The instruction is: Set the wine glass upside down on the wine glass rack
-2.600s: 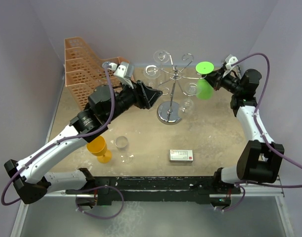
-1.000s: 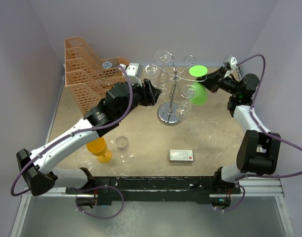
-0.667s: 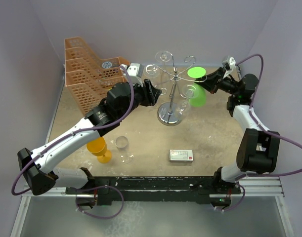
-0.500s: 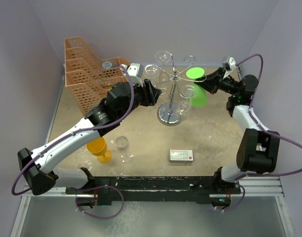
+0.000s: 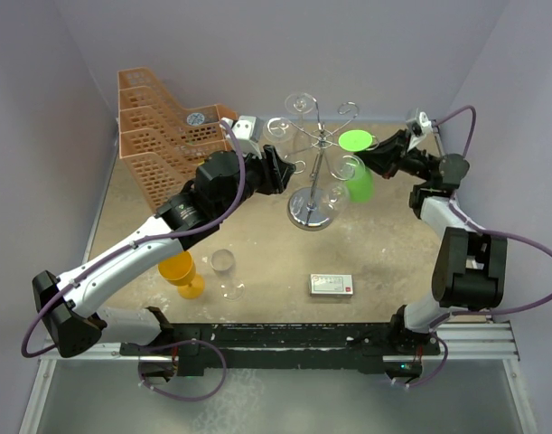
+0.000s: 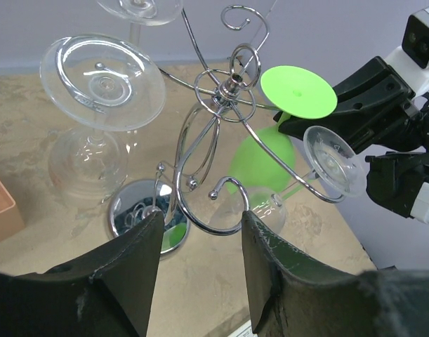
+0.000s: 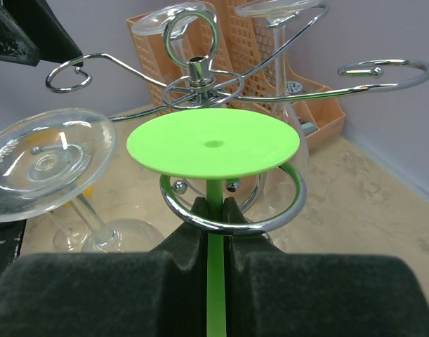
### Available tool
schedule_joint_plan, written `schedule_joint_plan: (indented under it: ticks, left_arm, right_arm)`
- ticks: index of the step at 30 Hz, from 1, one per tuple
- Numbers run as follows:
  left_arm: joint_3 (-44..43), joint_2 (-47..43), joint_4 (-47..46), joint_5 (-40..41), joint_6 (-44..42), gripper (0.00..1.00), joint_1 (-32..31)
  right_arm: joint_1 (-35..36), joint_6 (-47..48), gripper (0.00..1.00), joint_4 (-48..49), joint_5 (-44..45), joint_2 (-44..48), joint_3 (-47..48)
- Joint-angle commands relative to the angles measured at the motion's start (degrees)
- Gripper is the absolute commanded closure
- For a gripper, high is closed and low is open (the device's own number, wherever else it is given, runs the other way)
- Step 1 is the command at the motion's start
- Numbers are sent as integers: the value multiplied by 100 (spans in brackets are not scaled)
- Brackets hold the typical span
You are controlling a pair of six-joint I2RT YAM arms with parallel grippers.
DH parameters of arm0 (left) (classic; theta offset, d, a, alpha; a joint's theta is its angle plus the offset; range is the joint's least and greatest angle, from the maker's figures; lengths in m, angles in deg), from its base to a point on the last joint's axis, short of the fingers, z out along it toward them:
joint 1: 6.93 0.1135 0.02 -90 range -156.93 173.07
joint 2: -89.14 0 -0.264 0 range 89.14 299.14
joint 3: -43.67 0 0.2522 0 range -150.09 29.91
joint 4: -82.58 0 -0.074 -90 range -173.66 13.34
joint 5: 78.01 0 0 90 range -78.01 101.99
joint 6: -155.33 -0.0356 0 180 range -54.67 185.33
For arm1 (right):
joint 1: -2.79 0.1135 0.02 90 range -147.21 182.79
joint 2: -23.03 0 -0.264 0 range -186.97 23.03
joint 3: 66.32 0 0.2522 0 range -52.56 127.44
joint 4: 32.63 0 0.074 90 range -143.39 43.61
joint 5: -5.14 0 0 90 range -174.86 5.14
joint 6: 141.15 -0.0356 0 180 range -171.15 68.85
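The green foot (image 7: 213,144) still lies to the left of the chrome ring's outer bend (image 7: 259,226), so my right gripper draws toward the right in the top view to it next and releases.
The green wine glass (image 5: 354,140) hangs upside down, with my right gripper (image 5: 373,157) shut on its stem. In the right wrist view the green stem (image 7: 214,203) sits inside a curled chrome ring (image 7: 270,217) of the wine glass rack (image 7: 195,70), and the flat green foot (image 7: 213,144) lies just above that ring. The rack (image 5: 309,210) stands mid-table with clear glasses (image 5: 277,128) hanging on other arms. My left gripper (image 5: 280,170) hovers just left of the rack, open and empty (image 6: 200,225), with a scroll end of the rack (image 6: 225,91) between its fingers' line of sight.
An orange lattice basket (image 5: 158,122) stands at the back left. A yellow goblet (image 5: 179,271) and a clear glass (image 5: 224,262) stand on the table near the left arm. A small white box (image 5: 331,285) lies near the front middle.
My right gripper has carried the green glass leftward, bringing its stem into a ring of the rack. The left arm, having come up to the rack earlier, now holds still.
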Motion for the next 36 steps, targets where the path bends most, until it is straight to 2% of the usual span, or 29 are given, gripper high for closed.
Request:
schedule_joint_plan:
  ticks: [1,7,17,24,29,36]
  left_arm:
    - [-15,-58,-237,-5,41,55,37]
    - [-12,-77,-228,7,40,55,33]
    - [7,-133,-184,24,25,55,32]
    - [11,-175,-166,52,16,55,32]
    - [3,-174,-183,39,23,55,32]
    - [-33,-150,-175,-2,23,55,32]
  right_arm:
    - [42,-995,100,1747,-18,7,-100]
    - [35,-875,100,1608,119,202,-122]
    - [-6,-164,100,709,561,557,-442]
    - [-24,405,100,-107,859,833,-406]
    - [-29,1230,100,-1175,1231,1104,-341]
    - [-36,1478,100,-1477,1663,1338,-448]
